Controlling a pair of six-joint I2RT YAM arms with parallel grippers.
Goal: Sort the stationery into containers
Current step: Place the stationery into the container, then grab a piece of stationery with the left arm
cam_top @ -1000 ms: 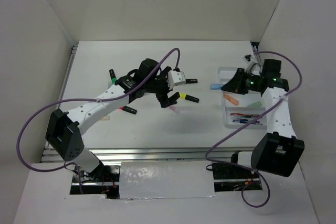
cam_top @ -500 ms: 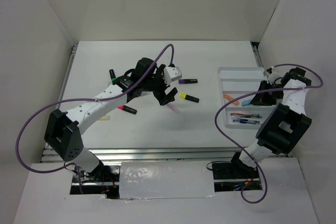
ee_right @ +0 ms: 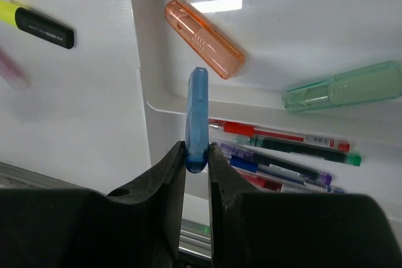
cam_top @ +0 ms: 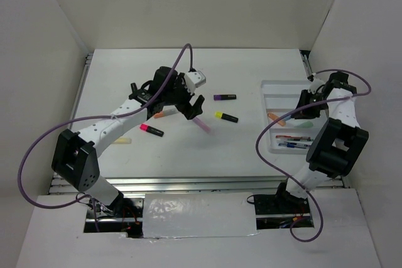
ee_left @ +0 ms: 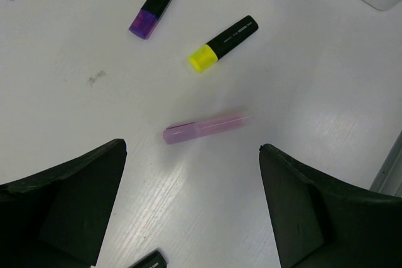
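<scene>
Next, my left gripper goes to the right in the top view and down onto the highlighter's yellow cap (cam_top: 218, 115) (ee_left: 203, 58), turning its open fingers because the highlighter lies slanted.
My right gripper (ee_right: 197, 155) is shut on one end of a translucent blue marker (ee_right: 197, 117), held slanting above the white divided tray (ee_right: 146, 61) with its free end pointing left. In the tray lie an orange marker (ee_right: 204, 39), a pale green marker (ee_right: 342, 86) and several thin pens (ee_right: 282, 155). In the top view that gripper (cam_top: 301, 107) hangs over the tray (cam_top: 276, 83). My left gripper (ee_left: 191, 149) is open well above the table, and a lilac marker (ee_left: 204, 128) lies a little ahead of its jaws. Beyond it are a yellow-capped highlighter (ee_left: 223, 43) and a purple-capped highlighter (ee_left: 156, 3).
On the table left of my left gripper (cam_top: 191, 106) lie a pink-capped highlighter (cam_top: 151, 130), an orange marker (cam_top: 164, 115) and a pale yellow marker (cam_top: 122, 140). White walls enclose the table on three sides. A purple cable loops over each arm.
My right arm has swung from the tray's left side to above the tray, still carrying the blue marker. My left gripper has shifted left and stays open near the lilac marker.
</scene>
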